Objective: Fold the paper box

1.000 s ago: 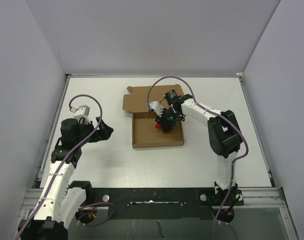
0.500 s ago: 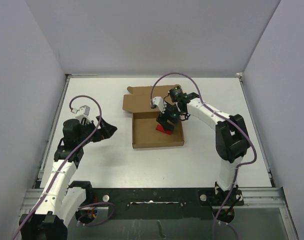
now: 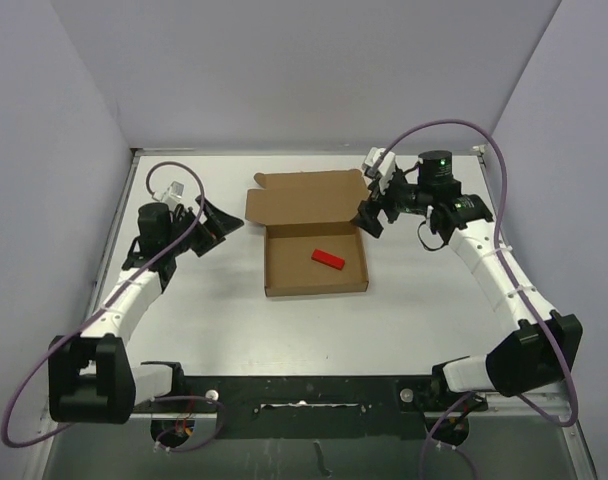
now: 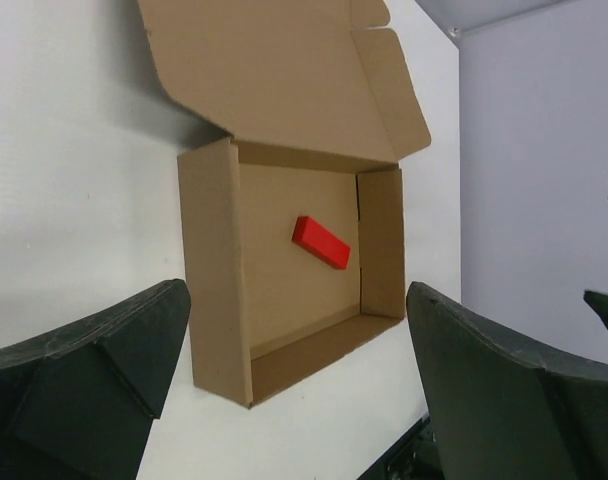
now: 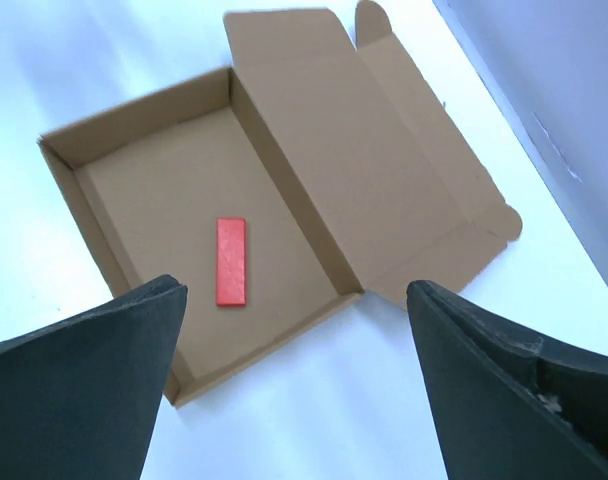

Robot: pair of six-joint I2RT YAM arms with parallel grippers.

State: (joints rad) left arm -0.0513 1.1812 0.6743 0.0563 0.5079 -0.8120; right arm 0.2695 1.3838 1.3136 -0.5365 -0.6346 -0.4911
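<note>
The robot's left gripper needs to move outward and down next, then in onto the lid's side edge (image 3: 249,207) (image 4: 156,56), which sticks out past the side of the box.
The paper box (image 3: 294,270) lies in the middle of the table, a shallow brown cardboard tray with its lid (image 3: 304,198) folded flat back toward the far side. A small red block (image 3: 328,259) lies on the tray floor. My left gripper (image 3: 212,225) hovers open to the left of the box and holds nothing. My right gripper (image 3: 372,215) hovers open by the box's far right corner, also holding nothing. The left wrist view shows the box (image 4: 212,270) and red block (image 4: 320,243) beyond the left gripper (image 4: 296,291). The right wrist view shows the box (image 5: 174,190), lid (image 5: 374,170) and red block (image 5: 231,261) below the right gripper (image 5: 296,288).
White walls (image 3: 304,70) close in the table on the left, far and right sides. The arm bases stand on a black rail (image 3: 304,395) at the near edge. Bare white tabletop (image 3: 424,300) lies around the box.
My right gripper opened, left the red block on the box floor and drew back up and to the right. My left arm swung further from its base, toward the box's far left.
</note>
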